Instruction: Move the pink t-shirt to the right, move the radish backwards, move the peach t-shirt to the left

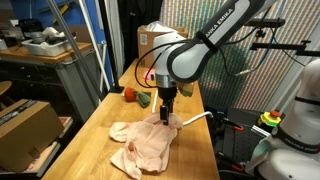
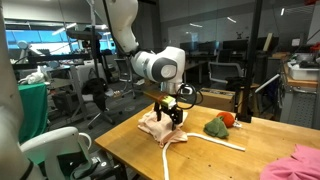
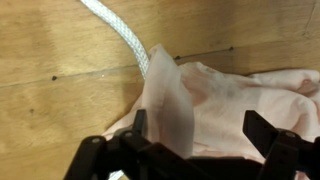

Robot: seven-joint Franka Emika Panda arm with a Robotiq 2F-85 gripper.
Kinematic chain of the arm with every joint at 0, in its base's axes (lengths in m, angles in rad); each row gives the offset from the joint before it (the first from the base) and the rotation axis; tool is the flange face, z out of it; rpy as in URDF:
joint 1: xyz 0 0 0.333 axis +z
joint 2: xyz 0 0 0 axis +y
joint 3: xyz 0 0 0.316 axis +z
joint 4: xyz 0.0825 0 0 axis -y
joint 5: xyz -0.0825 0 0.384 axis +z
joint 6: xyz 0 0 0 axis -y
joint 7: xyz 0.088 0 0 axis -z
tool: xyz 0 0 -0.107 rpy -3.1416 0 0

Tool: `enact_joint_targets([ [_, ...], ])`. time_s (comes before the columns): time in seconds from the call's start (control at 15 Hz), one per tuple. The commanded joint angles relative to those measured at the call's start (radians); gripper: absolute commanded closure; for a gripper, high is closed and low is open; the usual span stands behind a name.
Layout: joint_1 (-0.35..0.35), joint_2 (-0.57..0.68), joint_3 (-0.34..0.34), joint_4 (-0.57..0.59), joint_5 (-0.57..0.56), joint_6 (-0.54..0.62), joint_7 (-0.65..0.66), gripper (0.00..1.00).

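The raised fold of the peach t-shirt beside the white cord stands between my gripper's spread fingers, so the gripper comes down onto it and closes next.
The peach t-shirt [image 1: 143, 142] lies crumpled on the wooden table [image 1: 95, 128]; it also shows in an exterior view [image 2: 158, 128] and covers part of the wrist view [image 3: 240, 100]. My gripper [image 1: 167, 113] is open and right over the shirt's far end [image 2: 171, 116]. In the wrist view a raised fold of cloth [image 3: 165, 95] stands between the spread fingers [image 3: 200, 135], close to one of them. The radish [image 1: 131, 95], red with green leaves, lies behind the shirt [image 2: 222, 122]. The pink t-shirt [image 2: 296, 165] lies at the table's corner, away from the gripper.
A white cord [image 2: 222, 143] runs across the table from the peach shirt past the radish; it also shows in the wrist view [image 3: 118, 35]. Cardboard boxes [image 1: 153, 40] stand behind the table. My own base [image 1: 295, 120] stands beside the table.
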Motion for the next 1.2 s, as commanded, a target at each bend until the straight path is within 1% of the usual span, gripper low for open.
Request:
enact_joint_targets([
  [0.0,0.007,0.009,-0.007,-0.029,-0.096,0.113,0.023,0.0],
  [0.27,0.005,0.028,-0.011,-0.035,-0.146,0.155,0.032,0.0],
  [0.47,0.002,0.034,-0.006,-0.035,-0.139,0.158,0.026,0.0],
  [0.53,-0.001,0.035,-0.002,-0.033,-0.124,0.156,0.019,0.25],
  [0.6,-0.002,0.033,0.0,-0.034,-0.119,0.157,0.017,0.27],
  [0.67,-0.004,0.033,0.005,-0.032,-0.11,0.151,0.007,0.34],
  [0.73,-0.007,0.033,0.01,-0.03,-0.093,0.145,-0.004,0.44],
  [0.87,-0.011,0.034,0.02,-0.028,-0.07,0.137,-0.023,0.58],
  [1.13,-0.031,0.033,0.055,-0.018,0.058,0.107,-0.118,0.89],
])
